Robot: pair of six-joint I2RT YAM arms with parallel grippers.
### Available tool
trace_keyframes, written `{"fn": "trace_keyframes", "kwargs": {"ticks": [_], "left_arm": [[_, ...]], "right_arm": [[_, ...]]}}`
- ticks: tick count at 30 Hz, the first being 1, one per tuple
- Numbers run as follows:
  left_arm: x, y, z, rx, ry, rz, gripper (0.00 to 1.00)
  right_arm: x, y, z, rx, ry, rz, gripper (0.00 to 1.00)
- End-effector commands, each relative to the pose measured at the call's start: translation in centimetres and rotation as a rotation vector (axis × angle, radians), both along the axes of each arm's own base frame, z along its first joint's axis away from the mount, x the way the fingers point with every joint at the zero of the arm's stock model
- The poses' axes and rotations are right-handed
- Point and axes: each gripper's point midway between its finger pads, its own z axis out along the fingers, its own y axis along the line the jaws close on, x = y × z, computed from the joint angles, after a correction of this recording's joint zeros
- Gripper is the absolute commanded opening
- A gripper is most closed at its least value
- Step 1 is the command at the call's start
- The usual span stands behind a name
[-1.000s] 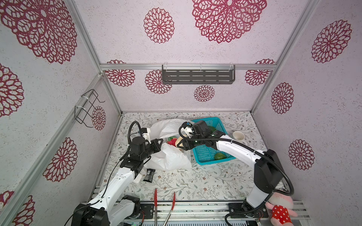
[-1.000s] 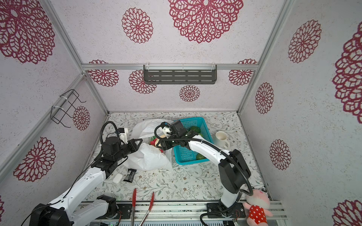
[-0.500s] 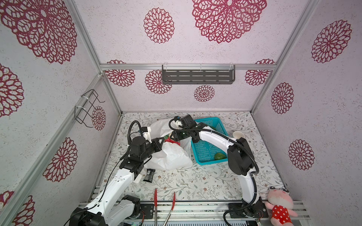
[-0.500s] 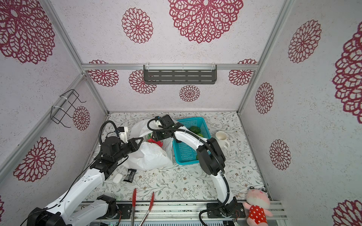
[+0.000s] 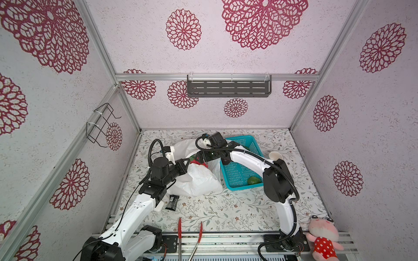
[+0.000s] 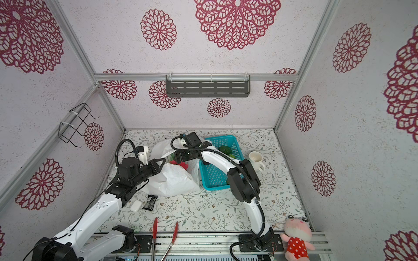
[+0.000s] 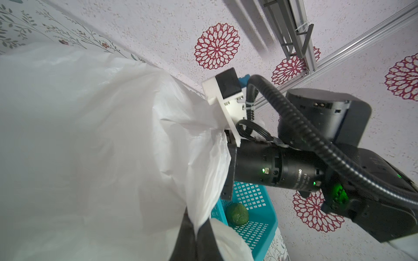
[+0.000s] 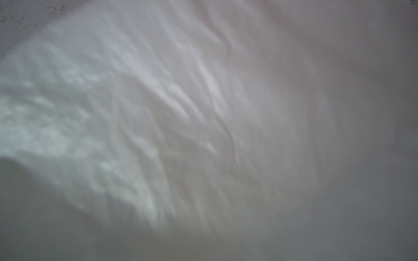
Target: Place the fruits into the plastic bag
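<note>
The robot will next lift its right gripper out of the bag's opening, move it back across the basket and lower it around the near green fruit [image 5: 253, 180], because there is open floor beside that fruit.
The plastic bag [image 5: 199, 178] [image 6: 174, 180] lies crumpled left of the teal basket, its mouth held up. My left gripper [image 5: 187, 161] [image 6: 161, 162] [image 7: 195, 235] is shut on the bag's rim. My right gripper [image 5: 200, 158] [image 6: 179, 158] reaches into the bag's mouth, and its fingers show in the top views. A red-pink spiky fruit [image 5: 196, 162] [image 6: 181, 165] shows in the mouth right at that gripper. A green fruit [image 5: 253, 180] [image 7: 237, 213] lies in the basket, and a darker green one [image 6: 225, 149] sits further back. The right wrist view shows only blurred white bag [image 8: 181, 113].
The teal basket [image 5: 243, 188] [image 6: 214, 188] stands right of the bag. A white mug [image 6: 255, 159] is beyond it. A small black box [image 5: 172, 200] and a white case [image 6: 136, 205] lie near the left arm. Red tongs [image 5: 181, 228] and a pink plush toy [image 5: 323, 235] are at the front edge.
The right gripper has swung left from the basket's edge into the bag's mouth, with the red spiky fruit at its tip. The left gripper keeps its hold on the rim.
</note>
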Motion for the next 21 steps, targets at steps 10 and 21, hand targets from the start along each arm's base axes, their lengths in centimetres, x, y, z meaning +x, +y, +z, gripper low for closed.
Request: {"fn": "trace_keyframes", "kwargs": {"ticks": [10, 21], "left_arm": [[1.2, -0.1, 0.4, -0.008, -0.03, 0.023, 0.0], [2.0, -0.5, 0.1, -0.008, -0.026, 0.013, 0.0]], "right_arm": [[-8.0, -8.9, 10.8, 0.202, -0.118, 0.01, 0.91], [-8.9, -26.1, -0.6, -0.305, 0.138, -0.562, 0.91]]}}
